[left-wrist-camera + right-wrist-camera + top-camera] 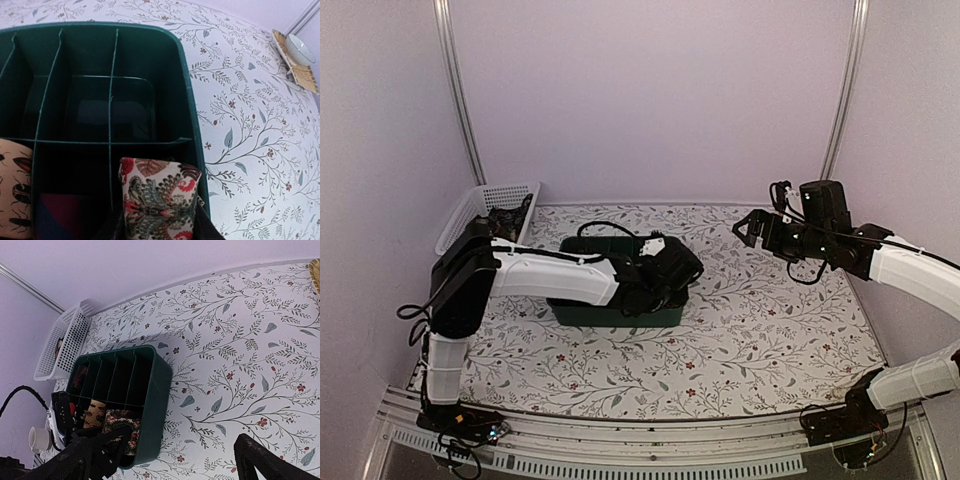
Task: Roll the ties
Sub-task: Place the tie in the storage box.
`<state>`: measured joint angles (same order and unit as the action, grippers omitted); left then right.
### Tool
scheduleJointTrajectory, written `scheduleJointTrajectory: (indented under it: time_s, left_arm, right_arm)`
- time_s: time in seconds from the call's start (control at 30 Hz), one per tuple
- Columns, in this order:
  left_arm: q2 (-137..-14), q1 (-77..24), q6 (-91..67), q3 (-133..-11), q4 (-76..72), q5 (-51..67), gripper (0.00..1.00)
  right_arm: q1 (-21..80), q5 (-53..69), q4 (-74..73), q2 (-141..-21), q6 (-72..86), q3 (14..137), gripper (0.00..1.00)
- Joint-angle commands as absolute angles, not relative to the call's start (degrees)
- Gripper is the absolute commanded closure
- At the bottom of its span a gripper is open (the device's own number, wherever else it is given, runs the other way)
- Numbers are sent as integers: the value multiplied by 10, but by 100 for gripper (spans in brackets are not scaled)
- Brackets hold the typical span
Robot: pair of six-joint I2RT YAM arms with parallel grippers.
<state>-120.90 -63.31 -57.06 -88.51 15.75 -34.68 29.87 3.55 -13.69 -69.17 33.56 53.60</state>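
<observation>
My left gripper shifts to the right in the top view next, turns slightly and opens. The rolled paisley tie (159,192) stands between the sides of the box's end section.
A dark green divided box (620,312) stands mid-table. My left gripper (670,272) reaches into its right end. In the left wrist view my left gripper (160,227) is shut on a rolled paisley tie (159,192), held upright in the box's (187,100) near right compartment. A rolled beige beetle-print tie (12,192) and a dark red and blue roll (57,215) sit in the compartments to its left. My right gripper (752,228) hangs open and empty above the table, right of the box. Its view (172,462) shows the box (157,385) with the paisley tie (120,422) inside.
A white mesh basket (470,208) holding dark ties (506,218) stands at the back left, also in the right wrist view (55,347). A white bowl (299,47) on a bamboo mat lies far right. A white cup (37,437) sits left of the box.
</observation>
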Motion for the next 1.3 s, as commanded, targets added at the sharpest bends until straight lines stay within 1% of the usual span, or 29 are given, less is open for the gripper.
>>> scheduleJointTrajectory:
  time_s: [0.0,0.17,0.43,0.47,0.53,0.6,0.63,0.67,0.7,0.77,0.9,1.07,1.13,1.17,1.23,1.27]
  left_arm:
    - [-1262,-661,-510,-978,260,-380,100]
    - [-1330,-673,-490,-1073,357,-386,100]
    - [-1350,-678,-490,-1095,391,-378,100]
    - [-1349,-677,-489,-1095,389,-378,96]
    - [-1342,-677,-482,-1094,374,-376,85]
    - [-1334,-677,-472,-1093,358,-372,73]
    - [-1329,-676,-468,-1092,350,-370,64]
    - [-1326,-676,-463,-1091,341,-367,58]
    - [-1323,-677,-458,-1092,335,-366,55]
    - [-1318,-676,-453,-1092,329,-361,49]
    - [-1311,-675,-450,-1090,322,-358,45]
    - [-1295,-676,-443,-1085,308,-361,33]
    - [-1287,-676,-439,-1084,300,-361,32]
    - [-1282,-676,-437,-1082,295,-361,29]
    - [-1271,-676,-432,-1079,284,-362,27]
    - [-1265,-675,-429,-1077,277,-362,24]
  right_arm:
    - [297,41,-135,-659,328,551,0]
    - [297,42,-137,-659,326,552,0]
    - [297,42,-135,-663,322,556,0]
    - [297,42,-134,-664,323,555,0]
    - [297,43,-132,-667,323,553,0]
    - [297,44,-133,-670,322,553,0]
    - [296,45,-133,-671,322,552,0]
    - [297,45,-132,-672,320,552,0]
    - [297,45,-132,-673,320,551,0]
    - [297,46,-131,-675,320,552,0]
    - [297,46,-129,-679,319,552,0]
    - [297,48,-126,-686,320,551,0]
    - [296,50,-124,-689,320,550,0]
    - [297,51,-122,-691,320,551,0]
    - [297,54,-121,-697,321,553,0]
    - [297,56,-121,-700,321,553,0]
